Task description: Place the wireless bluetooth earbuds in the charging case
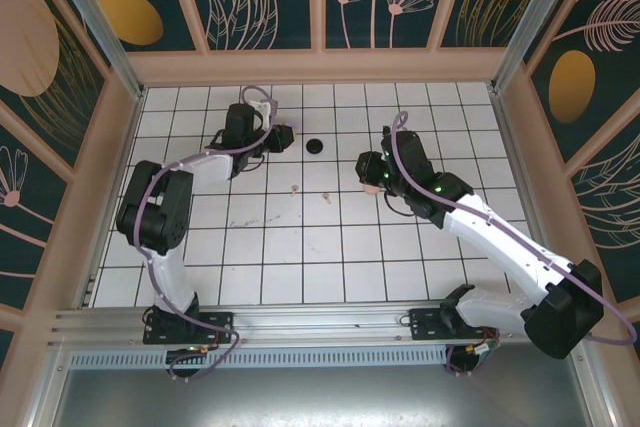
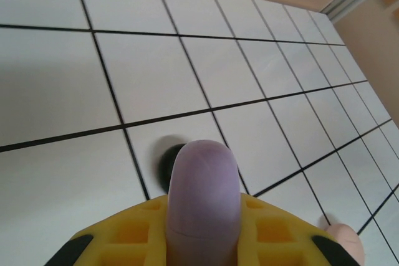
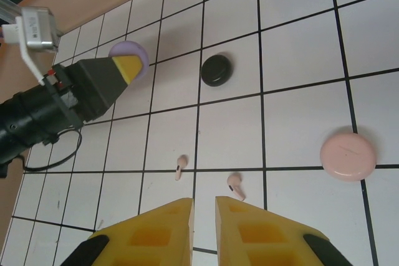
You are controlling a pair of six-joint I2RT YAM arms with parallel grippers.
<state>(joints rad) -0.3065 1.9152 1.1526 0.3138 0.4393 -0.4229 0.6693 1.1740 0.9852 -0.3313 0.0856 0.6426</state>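
Observation:
The purple charging case needs to go down next onto open tiles beside the black round case. My left gripper should lower it there and let go, as those tiles are below the gripper.
Two pink earbuds lie loose on the white tiles, one on a grid line and one just right of it; in the top view they lie mid-table. My right gripper hovers just short of them, its yellow fingers a narrow gap apart with nothing between. My left gripper is shut on a purple charging case, held closed and off the floor. A pink case lies closed to the right of the earbuds.
A black round case lies on the tiles between the two grippers, just beyond the purple case. Wooden walls ring the tiled floor. Open tiles stretch toward the near edge.

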